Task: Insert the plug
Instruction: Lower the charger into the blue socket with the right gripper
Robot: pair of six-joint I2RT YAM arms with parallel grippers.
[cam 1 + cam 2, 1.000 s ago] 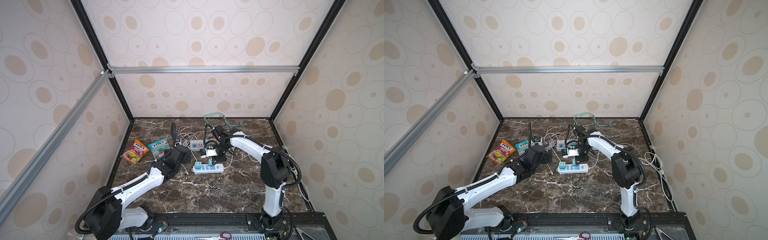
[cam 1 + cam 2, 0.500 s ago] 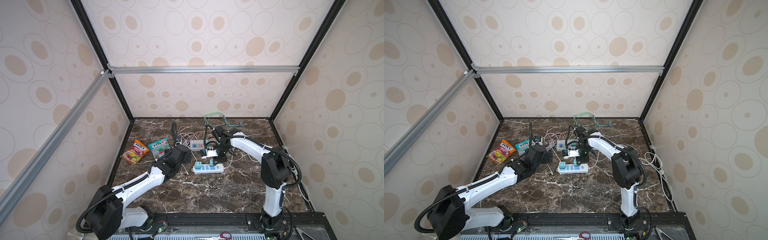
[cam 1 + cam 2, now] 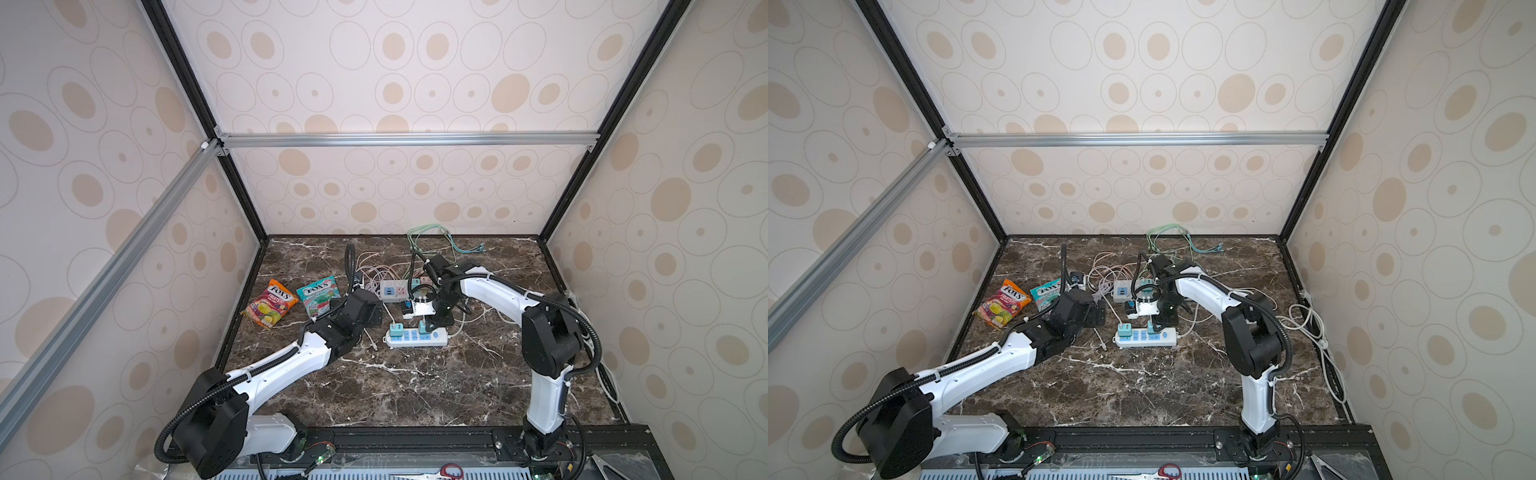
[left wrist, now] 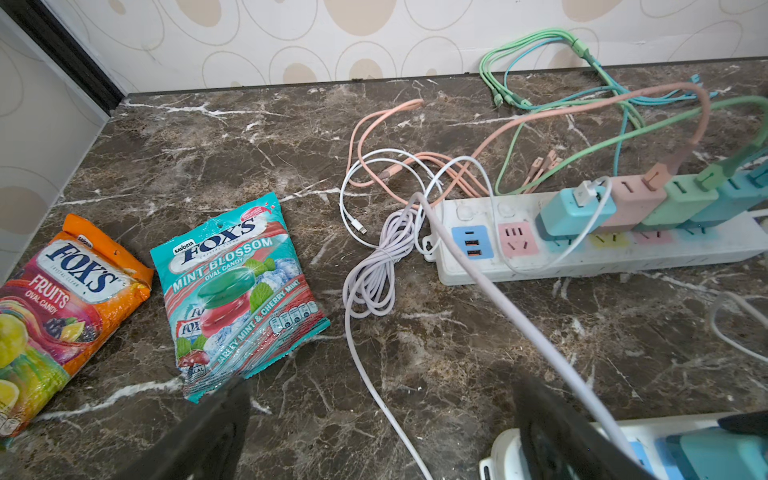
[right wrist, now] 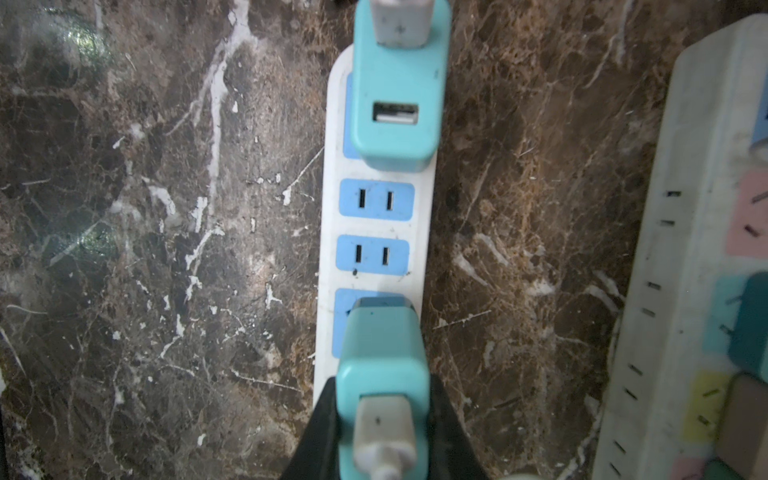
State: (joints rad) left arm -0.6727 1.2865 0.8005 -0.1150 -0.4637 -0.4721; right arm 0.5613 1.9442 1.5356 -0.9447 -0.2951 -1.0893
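Note:
The teal plug already stands upright over the power strip's end socket [image 3: 425, 336] [image 5: 345, 318]. My right gripper will push the plug down onto that socket and release it there.
A small white power strip [image 3: 432, 337] [image 3: 1167, 337] [image 5: 374, 224] with blue sockets lies mid-table. My right gripper [image 3: 440, 318] [image 3: 1165, 318] [image 5: 382, 399] is shut on a teal plug [image 5: 382, 353] [image 3: 423, 326] [image 3: 1152, 326] with a white cable in its top. The plug stands upright over the strip's end socket, and its prongs are hidden. Another teal charger [image 5: 399, 83] [image 3: 395, 330] sits in the far end socket, and two sockets between them are free. My left gripper [image 3: 372, 313] [image 3: 1096, 311] [image 4: 380, 390] hangs open above bare marble beside the strip's left end, holding nothing.
A larger white strip [image 4: 665, 253] [image 3: 392, 289] [image 5: 706, 249] with pastel chargers lies just behind. Pink, green and white cables [image 4: 386, 270] tangle around it. Two candy bags [image 3: 270, 303] [image 3: 318, 293] lie at the left. More white cable [image 3: 1308, 324] runs along the right wall.

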